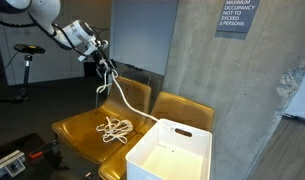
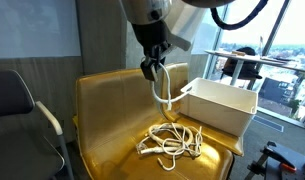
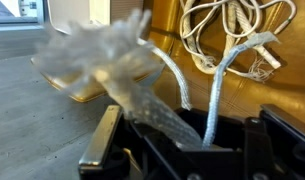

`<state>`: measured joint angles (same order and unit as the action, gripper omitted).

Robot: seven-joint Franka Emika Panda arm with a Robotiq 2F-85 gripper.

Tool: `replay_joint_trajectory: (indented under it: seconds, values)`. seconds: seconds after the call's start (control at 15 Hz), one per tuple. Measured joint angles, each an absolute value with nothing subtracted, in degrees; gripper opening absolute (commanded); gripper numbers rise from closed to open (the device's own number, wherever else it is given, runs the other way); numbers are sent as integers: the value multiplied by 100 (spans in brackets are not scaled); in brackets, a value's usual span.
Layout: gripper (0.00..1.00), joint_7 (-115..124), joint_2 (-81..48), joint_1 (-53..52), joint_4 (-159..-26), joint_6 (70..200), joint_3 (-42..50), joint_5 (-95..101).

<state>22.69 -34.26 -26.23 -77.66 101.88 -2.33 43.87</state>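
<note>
The coil (image 3: pixel 230 30) is on the seat below my gripper. I should lower my gripper toward it and let go of the white rope where the other rope already rests.
My gripper (image 1: pixel 102 72) (image 2: pixel 152 70) hangs above a mustard-yellow chair (image 1: pixel 82 128) (image 2: pixel 102 110) and is shut on a white rope (image 1: pixel 116 128) (image 2: pixel 170 140). One part of the rope sags from the jaws over to a white bin while separate rope lies coiled on the seat. In the wrist view the rope (image 3: pixel 220 90) runs from the jaws (image 3: pixel 187 135) to the white bin, and its frayed end is a blur close to the lens.
A white plastic bin (image 1: pixel 172 152) (image 2: pixel 220 103) sits on the neighbouring yellow seat beside the coil. A concrete wall (image 1: pixel 242 90) stands behind. A grey chair (image 2: pixel 17 110) stands at the side. Windows (image 2: pixel 277 50) are beyond the bin.
</note>
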Motion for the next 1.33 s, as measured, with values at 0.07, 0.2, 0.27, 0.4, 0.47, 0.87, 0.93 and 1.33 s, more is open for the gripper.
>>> replay_joint_trajectory:
  seconds: [0.07, 0.2, 0.27, 0.4, 0.47, 0.87, 0.93, 1.33]
  values:
    - [0, 2281, -3471, -2657, -7716, 10187, -273, 4387]
    - [0, 2297, -3584, -2766, -7585, 10181, -322, 4387]
    - [0, 2301, -3643, -2815, -7521, 10171, -341, 4382]
    - [0, 2303, -3757, -2897, -7388, 10154, -354, 4374]
    - [0, 2303, -3816, -2928, -7324, 10142, -357, 4373]
    - [0, 2305, -4049, -2837, -7232, 10105, -304, 4294]
    - [0, 2305, -4058, -2730, -7278, 10106, -283, 4232]
    - [6, 2155, -4131, -1891, -7636, 10311, -200, 3671]
